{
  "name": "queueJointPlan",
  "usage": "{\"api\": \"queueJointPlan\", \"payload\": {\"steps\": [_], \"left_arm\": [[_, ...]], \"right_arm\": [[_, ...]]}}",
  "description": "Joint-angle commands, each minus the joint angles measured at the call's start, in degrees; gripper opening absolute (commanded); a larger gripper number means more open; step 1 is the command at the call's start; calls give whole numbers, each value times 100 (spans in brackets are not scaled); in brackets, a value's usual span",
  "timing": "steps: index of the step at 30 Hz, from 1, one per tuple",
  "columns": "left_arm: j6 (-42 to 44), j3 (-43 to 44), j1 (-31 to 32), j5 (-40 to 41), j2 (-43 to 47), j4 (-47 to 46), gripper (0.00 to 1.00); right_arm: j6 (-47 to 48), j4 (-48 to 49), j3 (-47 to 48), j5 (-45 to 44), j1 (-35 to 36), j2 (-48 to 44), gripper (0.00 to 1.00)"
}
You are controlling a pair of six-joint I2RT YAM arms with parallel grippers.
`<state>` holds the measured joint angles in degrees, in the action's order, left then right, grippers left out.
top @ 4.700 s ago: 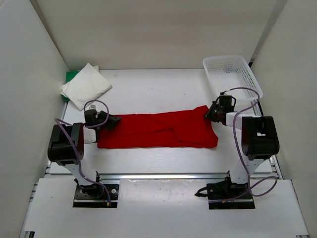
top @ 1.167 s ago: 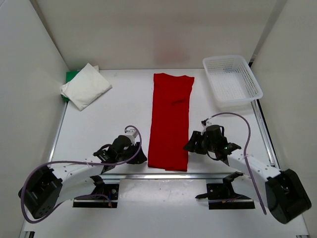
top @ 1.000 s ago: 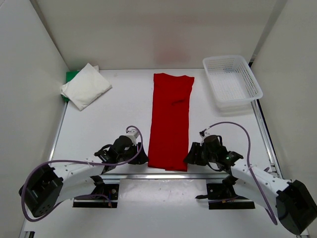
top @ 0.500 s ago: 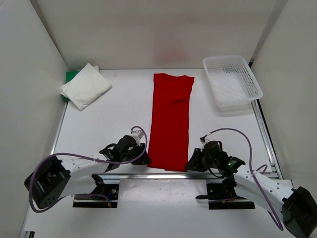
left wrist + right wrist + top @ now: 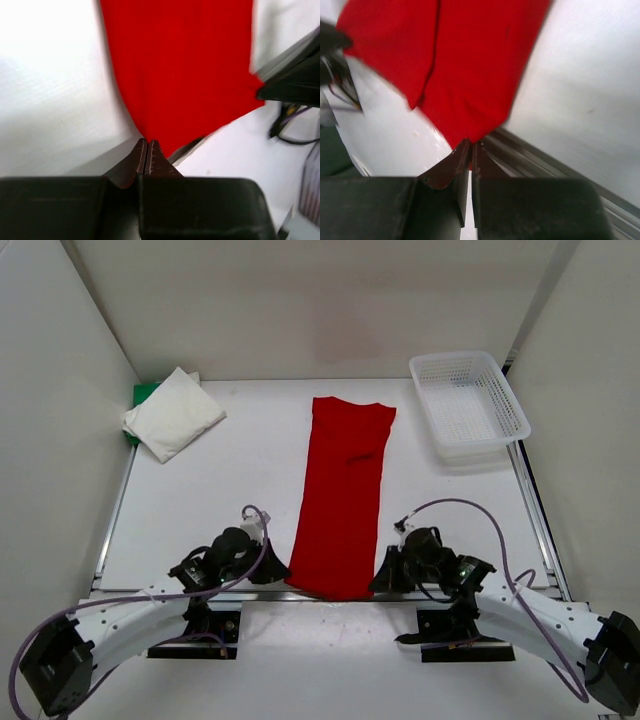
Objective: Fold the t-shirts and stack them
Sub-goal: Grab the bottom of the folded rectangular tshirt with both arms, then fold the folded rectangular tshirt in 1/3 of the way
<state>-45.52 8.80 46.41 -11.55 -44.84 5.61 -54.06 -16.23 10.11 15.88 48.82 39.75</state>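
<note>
My left gripper lifts the red t-shirt's near corner next and carries it away from my base, laying it past the t-shirt's middle.
The red t-shirt (image 5: 342, 495) lies as a long narrow strip down the middle of the table, its near end at the table's front edge. My left gripper (image 5: 281, 575) is shut on that end's near left corner, seen in the left wrist view as red cloth (image 5: 180, 75) pinched at my left gripper (image 5: 147, 142). My right gripper (image 5: 379, 582) is shut on the near right corner, the red t-shirt (image 5: 465, 65) meeting my right gripper (image 5: 471, 145). A folded white t-shirt (image 5: 172, 412) lies at the back left on a green t-shirt (image 5: 143, 394), which shows only at its edge.
A white mesh basket (image 5: 468, 402) stands at the back right. White walls close in the table on three sides. A metal rail (image 5: 240, 593) runs along the front edge, with the arm bases just in front of it.
Both grippers swung the red t-shirt from lying across the table to lying front to back. The near end of the shirt has shifted toward the front edge and the strip now lies slightly slanted.
</note>
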Motion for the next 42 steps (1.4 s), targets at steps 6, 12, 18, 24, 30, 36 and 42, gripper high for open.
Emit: {"api": "queueJointPlan", "payload": {"steps": [6, 12, 18, 24, 30, 36, 42], "left_arm": [[491, 1834, -1071, -408, -899, 268, 0], [763, 3835, -1661, -269, -3316, -315, 0], [931, 5446, -2110, -128, -5085, -138, 0], [966, 6343, -2251, -40, -6141, -95, 0], [765, 6697, -2356, -145, -6766, -392, 15], [631, 6363, -2356, -155, -6187, -860, 37], [553, 4906, -1664, 206, -4904, -1430, 37]], "right_arm": [[1861, -56, 1982, 451, -2181, 1331, 0], [2532, 629, 3153, 574, -3482, 3193, 0], [2734, 1095, 4234, 697, -4019, 4663, 1], [2638, 1456, 4859, 891, -4223, 5621, 0], [2594, 1369, 5492, 856, -4214, 6404, 2], [2558, 1386, 5607, 629, -4214, 6099, 39], [2296, 1691, 4416, -84, -3723, 4851, 34]]}}
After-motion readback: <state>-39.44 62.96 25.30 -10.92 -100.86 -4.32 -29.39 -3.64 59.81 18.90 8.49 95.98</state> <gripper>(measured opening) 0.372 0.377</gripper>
